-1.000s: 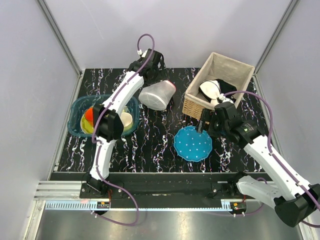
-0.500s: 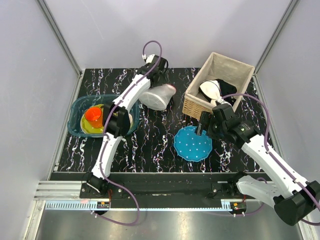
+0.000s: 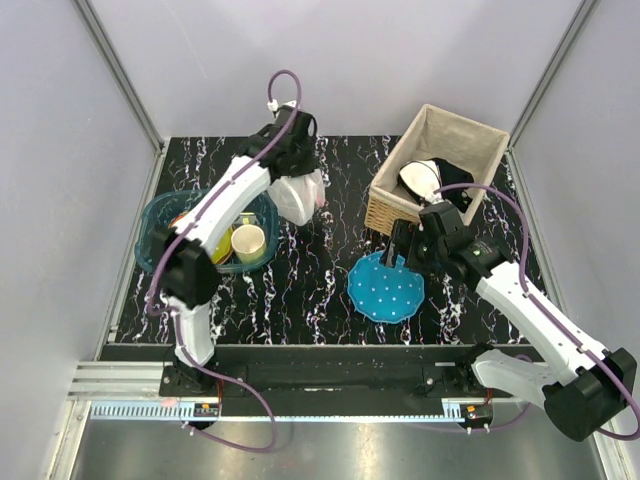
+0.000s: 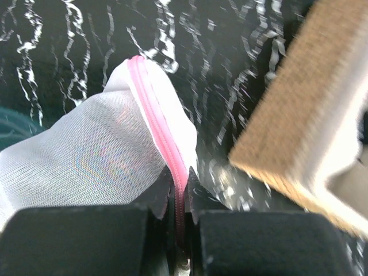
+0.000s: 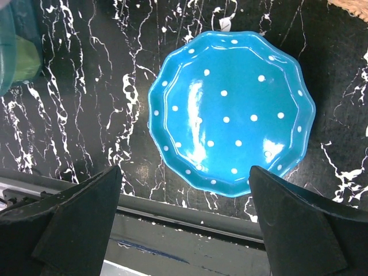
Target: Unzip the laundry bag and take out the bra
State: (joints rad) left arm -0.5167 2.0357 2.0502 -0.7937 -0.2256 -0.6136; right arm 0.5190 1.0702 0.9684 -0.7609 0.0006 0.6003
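Note:
My left gripper needs to pull the pink zipper rim (image 4: 164, 141) it holds back next and release it, because the bare tabletop between the tub and the plate lies open there.
The laundry bag (image 3: 296, 198), white mesh with a pink zipper rim (image 4: 164, 141), sits at the back centre of the table, just right of the teal tub. My left gripper (image 3: 303, 178) lifts it by the rim. In the left wrist view my left gripper (image 4: 181, 198) is shut on the pink zipper rim. The bra is hidden; no red shows through the mesh. My right gripper (image 3: 402, 246) hovers open over the blue plate (image 3: 386, 288), and in its own view the right gripper (image 5: 184, 175) holds nothing.
A wicker basket (image 3: 470, 135) at the back right holds a white-and-black bra (image 3: 425, 178); its corner (image 4: 299, 115) lies close to the bag. A teal tub (image 3: 152, 235) with cups (image 3: 248, 242) stands at the left. The spotted blue plate (image 5: 230, 115) lies near the table's front edge.
My left gripper has closed on the bag's zipper rim. The bag has shifted left toward the tub and bunched up. My right arm edged slightly left, still open.

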